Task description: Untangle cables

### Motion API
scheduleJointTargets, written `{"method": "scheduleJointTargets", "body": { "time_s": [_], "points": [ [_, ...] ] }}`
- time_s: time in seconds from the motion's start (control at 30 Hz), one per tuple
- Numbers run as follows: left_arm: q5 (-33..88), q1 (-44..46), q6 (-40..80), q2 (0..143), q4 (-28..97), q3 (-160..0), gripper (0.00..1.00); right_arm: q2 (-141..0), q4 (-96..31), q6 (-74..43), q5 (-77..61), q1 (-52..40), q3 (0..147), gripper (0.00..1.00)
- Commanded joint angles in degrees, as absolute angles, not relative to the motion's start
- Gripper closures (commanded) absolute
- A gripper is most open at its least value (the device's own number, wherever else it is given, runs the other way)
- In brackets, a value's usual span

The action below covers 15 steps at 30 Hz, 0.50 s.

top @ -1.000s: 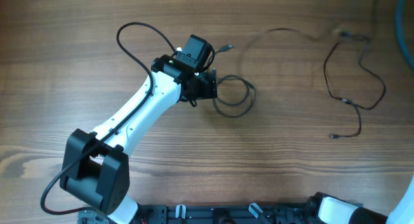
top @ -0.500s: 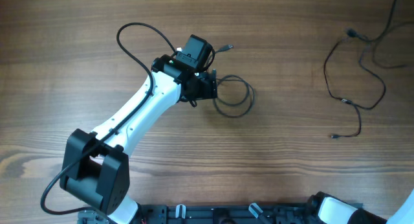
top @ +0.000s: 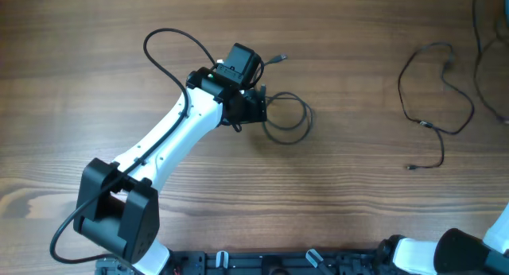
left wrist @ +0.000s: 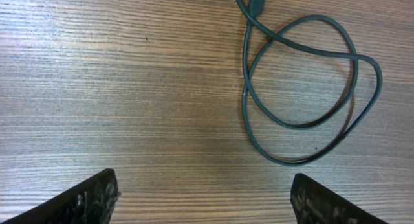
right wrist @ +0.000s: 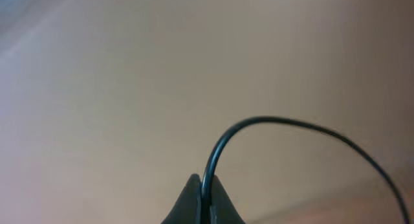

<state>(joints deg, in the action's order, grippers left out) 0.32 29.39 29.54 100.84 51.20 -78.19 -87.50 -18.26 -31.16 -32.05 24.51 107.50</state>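
Note:
I will tilt my right gripper down and lower it toward the second cable point(top: 452, 84) to let go of the third cable, because that spot on the tabletop is below my raised gripper.
A thin black cable point(top: 288, 121) lies in a loose double loop on the wood table, just right of my left gripper point(top: 253, 105); its plug end point(top: 277, 59) points up and right. In the left wrist view that loop point(left wrist: 312, 88) lies ahead and right of my open left gripper point(left wrist: 206, 199), which holds nothing. A second cable point(top: 436, 94) snakes across the right side of the table. My right gripper point(right wrist: 202, 199) is shut on a third cable point(right wrist: 291, 124), which arcs up and right from the fingertips. That cable point(top: 483, 44) shows blurred at the overhead view's right edge.
The left arm point(top: 163, 148) runs diagonally from its base point(top: 119, 215) at the lower left, with its own thick black cable point(top: 171, 48) arching behind it. Part of the right arm point(top: 465, 251) shows at the bottom right corner.
The cable in my right gripper has swung from the upper middle of the table off to the right edge, clear of the other cables. The left arm and the looped cable have not moved.

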Motion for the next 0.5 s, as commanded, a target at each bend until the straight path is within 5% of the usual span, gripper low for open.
{"method": "scheduleJointTargets", "body": {
  "time_s": [0.0,0.27,0.47],
  "points": [
    [0.58,29.12,30.52,100.31,51.33,-77.78,0.13,-86.78,-13.37,-33.67,-44.86,24.45,108.22,0.96],
    [0.58,29.12,30.52,100.31,51.33,-77.78,0.12,-86.78,-15.53,-34.92,-38.04,24.47,108.22,0.96],
    [0.58,29.12,30.52,100.31,51.99,-77.78,0.12,-86.78,-31.44,-34.92,-14.61,24.47,108.20,0.96]
  ]
}}
